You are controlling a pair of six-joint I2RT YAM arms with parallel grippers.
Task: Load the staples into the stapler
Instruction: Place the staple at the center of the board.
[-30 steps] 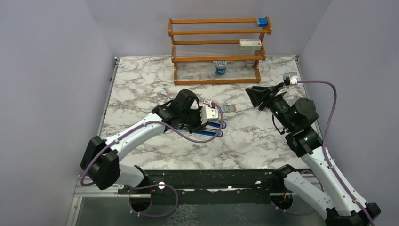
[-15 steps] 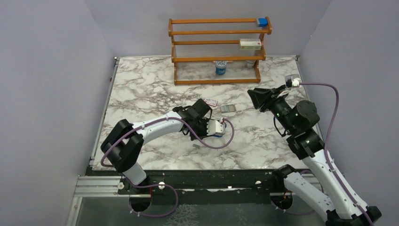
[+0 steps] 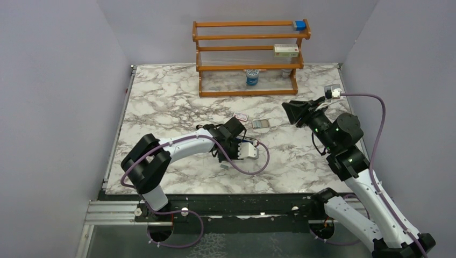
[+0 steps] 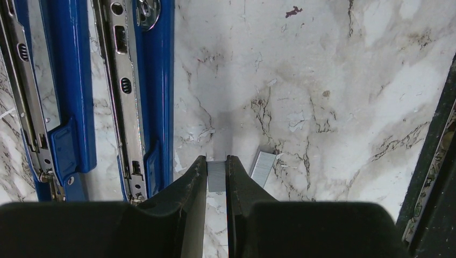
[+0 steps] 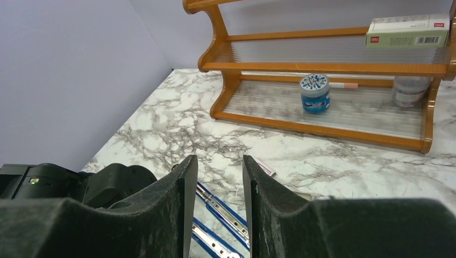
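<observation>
I should next lower my left gripper a little and let go of the silver strip of staples on the clear spot of bare marble next to the stapler, because that spot is just below my left gripper's fingers.
Two alike blue tools lie side by side on the marble, with their metal channels facing up, behind my left gripper [image 4: 216, 159]. That gripper is shut on a short silver strip of staples [image 4: 216, 178], pointing down close to the table. A second strip of staples [image 4: 263, 165] lies loose just to its right, and shows from above too [image 3: 225, 166]. From above, my left wrist covers most of the two blue tools [image 3: 248, 142]. My right gripper [image 5: 219, 161] hovers open and holds nothing, with the two blue tools [image 5: 223, 207] seen between its fingers.
A small pink-and-white box [image 3: 241, 116] and a grey tray [image 3: 260, 124] lie behind the two blue tools. A wooden rack [image 3: 250, 67] at the back holds a blue cylinder [image 5: 314, 92], a box [image 5: 407, 30] and a blue block [image 3: 299, 24]. The black front rail [image 4: 435, 177] runs close by.
My left arm has folded and its wrist has come lower over the two blue tools' near side, still shut on the strip. The right arm has barely shifted.
</observation>
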